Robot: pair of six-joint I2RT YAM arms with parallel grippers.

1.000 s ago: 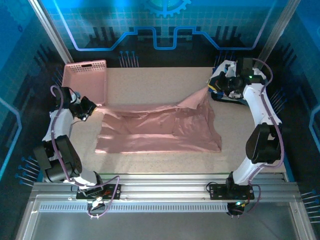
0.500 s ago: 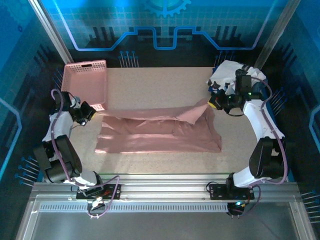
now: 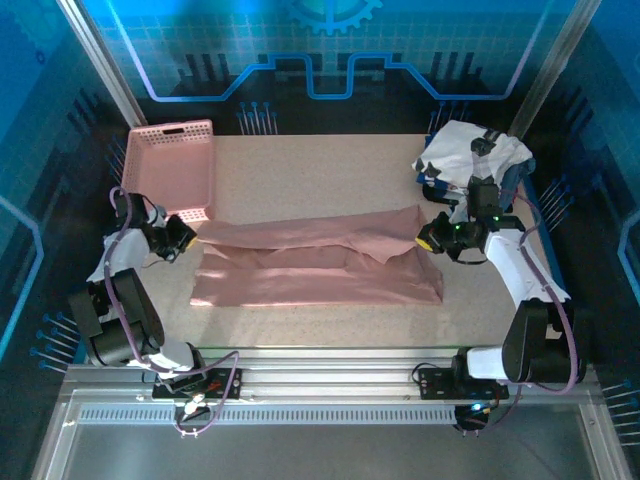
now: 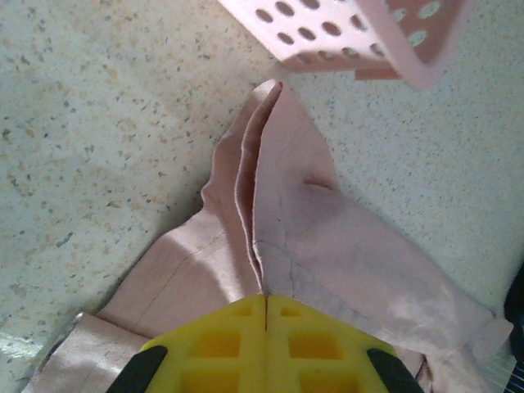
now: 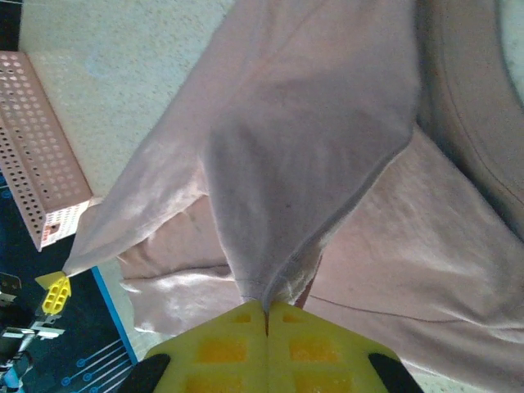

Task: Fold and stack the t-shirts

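Note:
Next, my left gripper moves down and back over the flat layer's side edge (image 3: 204,261), which lies below and back of it, and releases the still raised corner.
A dusty-pink t-shirt (image 3: 315,265) lies spread across the middle of the table, its far edge lifted into a fold strung between the two arms. My left gripper (image 3: 185,238) is shut on the shirt's left far corner (image 4: 270,205), just in front of the basket. At the right, my right gripper (image 3: 428,237) is shut on the other far corner, and the cloth (image 5: 303,164) hangs from its yellow fingers. A white t-shirt with black patches (image 3: 470,150) lies crumpled at the back right corner, with a bit of navy cloth (image 3: 515,178) beside it.
A rigid pink lattice basket (image 3: 170,165) stands at the back left, close to my left gripper, and its corner (image 4: 368,37) shows above the held cloth. Bare speckled tabletop (image 3: 320,175) lies behind the pink shirt. Blue enclosure walls ring the table.
Both grippers have drawn the shirt's far edge toward the near side. The right gripper moved down from the white pile with the corner, flattening the raised cloth. The left gripper shifted slightly nearer.

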